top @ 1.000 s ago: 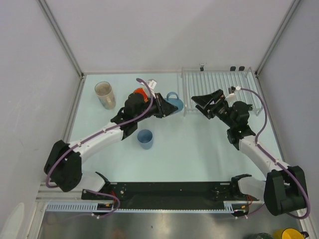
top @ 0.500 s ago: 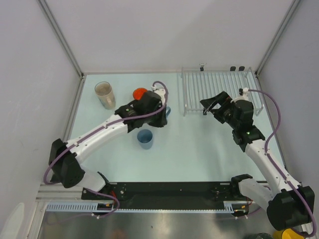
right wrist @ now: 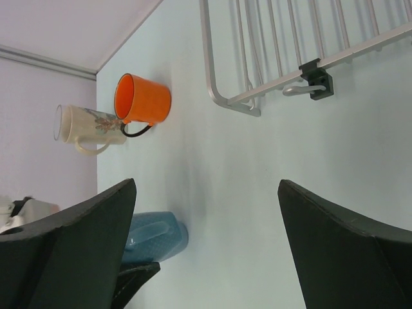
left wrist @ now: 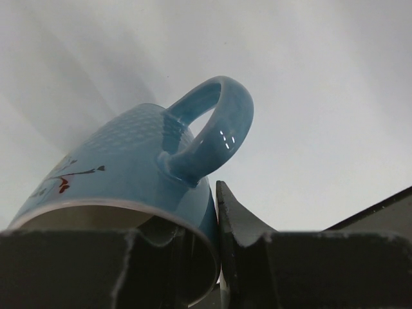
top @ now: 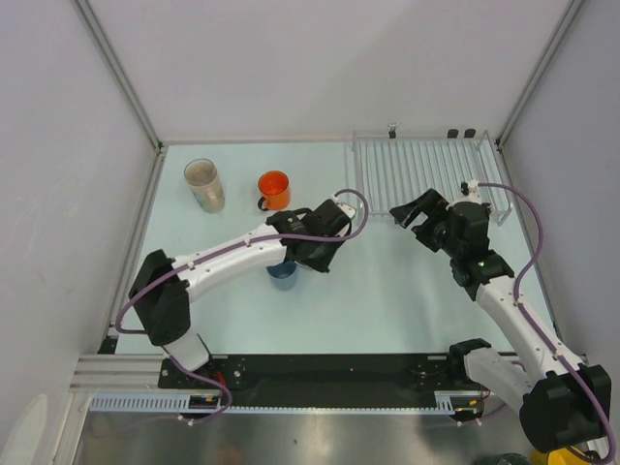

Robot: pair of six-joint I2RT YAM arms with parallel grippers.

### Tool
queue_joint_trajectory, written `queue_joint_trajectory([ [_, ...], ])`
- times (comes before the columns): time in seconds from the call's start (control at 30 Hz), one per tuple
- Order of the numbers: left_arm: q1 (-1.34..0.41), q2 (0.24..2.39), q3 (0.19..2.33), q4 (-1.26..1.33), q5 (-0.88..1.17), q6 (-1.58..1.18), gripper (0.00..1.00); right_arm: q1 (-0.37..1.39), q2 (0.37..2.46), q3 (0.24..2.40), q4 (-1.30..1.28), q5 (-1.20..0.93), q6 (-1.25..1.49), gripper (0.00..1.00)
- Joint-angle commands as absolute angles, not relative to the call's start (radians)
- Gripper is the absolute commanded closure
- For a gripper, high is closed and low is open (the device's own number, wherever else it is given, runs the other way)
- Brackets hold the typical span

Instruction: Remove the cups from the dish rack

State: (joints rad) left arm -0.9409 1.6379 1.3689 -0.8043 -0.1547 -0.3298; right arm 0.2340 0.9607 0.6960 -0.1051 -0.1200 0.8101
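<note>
The teal-blue handled mug [left wrist: 141, 161] should be set down next on the bare tabletop beside the light-blue cup. I need to lower my left gripper and let go of it there, because that clear spot is below the gripper.
My left gripper [top: 318, 254] is shut on the rim of the teal-blue handled mug [left wrist: 141, 161], one finger inside and one outside [left wrist: 235, 222], with the handle up. My wrist hides the mug in the top view; it shows in the right wrist view [right wrist: 154, 235]. The light-blue cup [top: 282, 275] stands on the table partly under my left arm. The orange mug [top: 274, 189] and the beige mug [top: 204, 184] stand at the back left. The dish rack [top: 426, 170] at the back right holds no cups. My right gripper [top: 412, 213] is open and empty just in front of the rack.
Grey walls and metal posts enclose the table on three sides. The black base rail [top: 329, 368] runs along the near edge. The rack's corner and a black clip [right wrist: 315, 77] show in the right wrist view.
My left arm has carried the teal-blue mug away from the rack's left edge, towards the table's middle beside the light-blue cup. My right gripper has shifted slightly, staying open.
</note>
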Motion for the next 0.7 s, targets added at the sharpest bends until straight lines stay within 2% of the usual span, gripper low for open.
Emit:
queue_joint_trajectory([
  [0.0,-0.942,1.69,1.402,-0.765,-0.146,-0.292,1.0,0.239,0.943,0.677,-0.086,-0.117,0.796,0.04],
  [0.37,-0.954,1.85,1.528,-0.839,-0.077,-0.241,1.0,0.238,0.957,0.655,-0.072,-0.129,0.802,0.04],
  [0.67,-0.954,1.937,1.742,-0.982,-0.018,-0.224,1.0,0.235,0.985,0.635,-0.043,-0.144,0.804,0.04],
])
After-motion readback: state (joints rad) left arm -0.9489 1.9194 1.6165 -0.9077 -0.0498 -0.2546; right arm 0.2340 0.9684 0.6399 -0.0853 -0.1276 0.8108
